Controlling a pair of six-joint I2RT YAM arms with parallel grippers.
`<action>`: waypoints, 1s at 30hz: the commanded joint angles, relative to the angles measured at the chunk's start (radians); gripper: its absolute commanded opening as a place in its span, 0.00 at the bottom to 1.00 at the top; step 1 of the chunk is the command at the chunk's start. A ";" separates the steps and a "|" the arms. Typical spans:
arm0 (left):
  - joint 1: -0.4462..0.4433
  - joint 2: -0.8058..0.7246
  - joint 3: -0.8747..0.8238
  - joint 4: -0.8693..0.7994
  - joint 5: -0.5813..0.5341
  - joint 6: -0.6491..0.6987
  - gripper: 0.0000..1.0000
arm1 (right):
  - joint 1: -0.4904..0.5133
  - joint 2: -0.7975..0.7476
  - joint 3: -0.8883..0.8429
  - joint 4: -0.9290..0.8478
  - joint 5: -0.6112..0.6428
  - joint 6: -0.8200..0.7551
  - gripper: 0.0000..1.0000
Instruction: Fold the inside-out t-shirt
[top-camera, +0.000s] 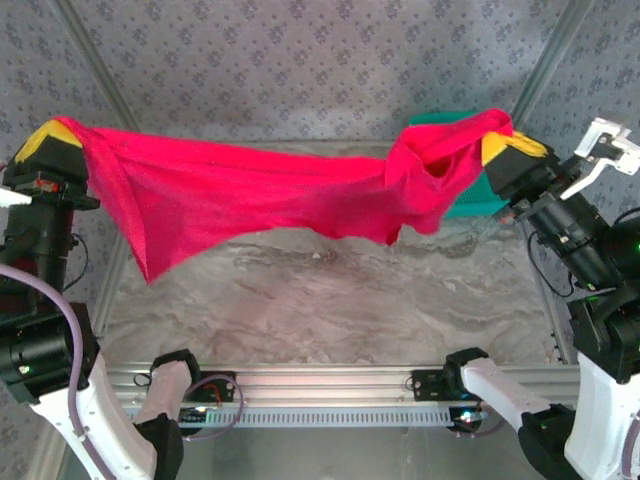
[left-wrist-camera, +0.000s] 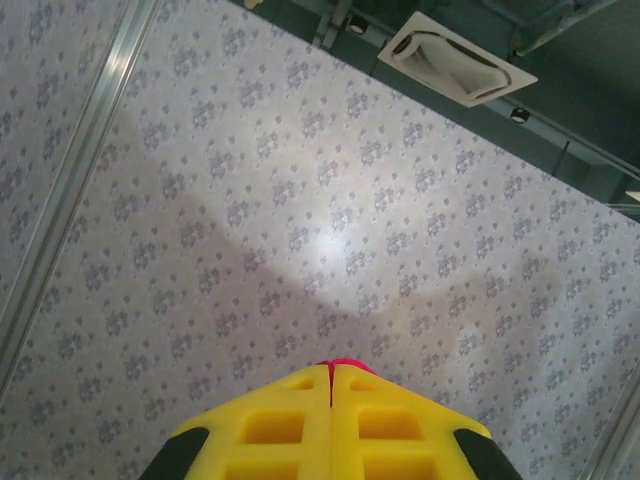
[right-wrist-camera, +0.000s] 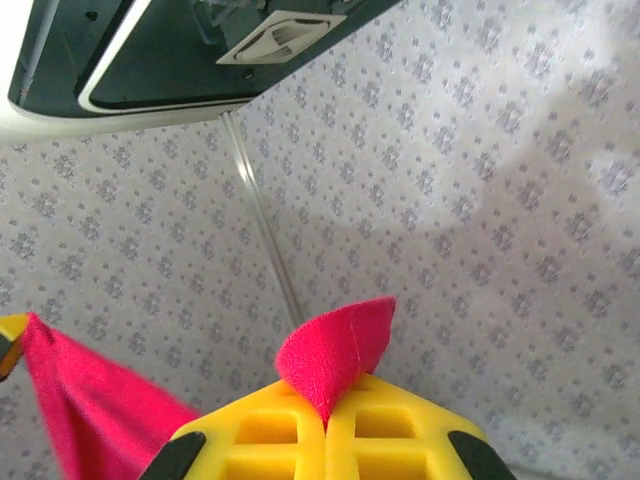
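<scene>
The shirt hangs stretched above the table, so I need to lower my right gripper toward the far part of the tabletop (top-camera: 370, 150) beside the teal basket and let go of the bunched end.
The bright red t-shirt (top-camera: 250, 190) hangs stretched in the air between my two grippers, above the marbled table (top-camera: 330, 300). My left gripper (top-camera: 52, 135) is shut on its left end; a sliver of red cloth (left-wrist-camera: 345, 363) peeks past the closed yellow fingers (left-wrist-camera: 290, 420). A loose corner droops down at the left (top-camera: 150, 265). My right gripper (top-camera: 510, 145) is shut on the bunched right end, where a red tip (right-wrist-camera: 335, 355) sticks out from between its yellow fingers (right-wrist-camera: 375, 430). More of the shirt (right-wrist-camera: 70, 400) trails to the left in the right wrist view.
A teal mesh basket (top-camera: 470, 195) stands at the back right, partly behind the shirt. Patterned walls (top-camera: 320, 60) with metal frame posts (top-camera: 545, 55) close in the space. An aluminium rail (top-camera: 330, 385) runs along the near edge between the arm bases.
</scene>
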 joint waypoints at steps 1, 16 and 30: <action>0.004 0.086 -0.041 0.004 0.021 0.019 0.00 | -0.002 0.091 -0.019 -0.034 0.087 -0.064 0.00; -0.033 0.711 -0.415 0.357 0.101 -0.078 0.26 | -0.061 0.866 0.100 0.013 0.231 -0.102 0.09; -0.264 0.912 -0.299 0.004 -0.135 0.121 0.63 | 0.041 1.152 0.231 -0.233 0.229 0.053 0.71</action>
